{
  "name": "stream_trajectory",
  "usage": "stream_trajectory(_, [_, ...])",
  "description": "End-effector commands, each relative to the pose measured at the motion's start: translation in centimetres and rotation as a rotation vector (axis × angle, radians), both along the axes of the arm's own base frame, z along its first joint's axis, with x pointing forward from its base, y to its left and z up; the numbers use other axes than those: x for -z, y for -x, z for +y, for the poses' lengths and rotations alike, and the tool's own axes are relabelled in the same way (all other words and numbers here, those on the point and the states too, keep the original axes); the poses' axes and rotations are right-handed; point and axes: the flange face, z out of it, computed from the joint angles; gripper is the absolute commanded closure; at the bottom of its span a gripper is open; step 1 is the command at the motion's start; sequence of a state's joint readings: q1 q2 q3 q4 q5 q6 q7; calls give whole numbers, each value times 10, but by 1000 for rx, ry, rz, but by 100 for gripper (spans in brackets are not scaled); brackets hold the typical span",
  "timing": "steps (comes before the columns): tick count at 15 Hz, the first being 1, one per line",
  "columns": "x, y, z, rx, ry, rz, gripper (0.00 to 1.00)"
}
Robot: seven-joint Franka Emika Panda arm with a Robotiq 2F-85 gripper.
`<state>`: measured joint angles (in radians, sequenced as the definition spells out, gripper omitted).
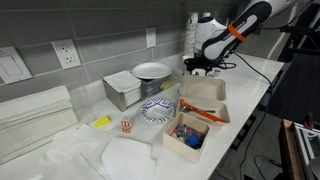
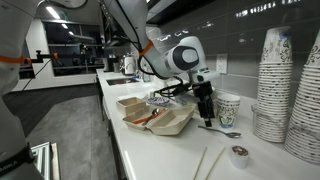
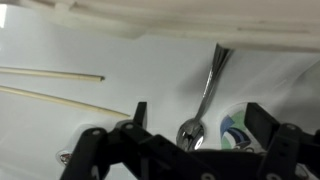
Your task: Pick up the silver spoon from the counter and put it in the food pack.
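Note:
My open gripper should move down next onto the silver spoon where handle meets bowl [image 2: 227, 132] [image 3: 198, 117] and close. The spoon is between my fingers but still below them.
The silver spoon [image 3: 207, 85] lies on the white counter, its bowl [image 3: 190, 131] towards the camera in the wrist view. It also shows in an exterior view [image 2: 229, 132]. My gripper [image 3: 197, 118] is open, with one finger on each side of the spoon's bowl. In both exterior views the gripper [image 2: 207, 119] [image 1: 203, 68] is low over the counter, beyond the food pack. The food pack [image 1: 206, 92] [image 2: 162, 118] is a tan clamshell box lying open, with an orange piece inside.
A patterned paper cup [image 2: 228, 107] [image 3: 236, 131] stands right beside the gripper. Tall cup stacks [image 2: 276, 80] stand near it. Chopsticks [image 3: 50, 75] and a small white cup [image 2: 238, 153] lie on the counter. A small box of blue items [image 1: 187, 135] and a plate [image 1: 152, 71] sit further along.

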<state>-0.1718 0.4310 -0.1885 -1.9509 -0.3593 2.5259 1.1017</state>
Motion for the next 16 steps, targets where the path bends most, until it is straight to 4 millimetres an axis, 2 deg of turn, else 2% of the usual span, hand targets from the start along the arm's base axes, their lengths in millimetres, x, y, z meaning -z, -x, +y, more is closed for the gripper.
stream_trajectory(1, [10, -7, -12, -42, -30, -39, 0])
stream_trajectory(5, [22, -6, -20, -78, -43, -60, 22])
stream_trajectory(7, [28, -6, -22, -88, -51, -67, 43])
stream_trajectory(12, [39, -4, -28, -106, -56, -70, 55])
stream_trajectory(13, [39, -2, -29, -107, -54, -67, 63])
stream_trajectory(14, [37, -2, -30, -109, -48, -65, 77])
stream_trajectory(16, [32, 2, -35, -106, -35, -57, 93])
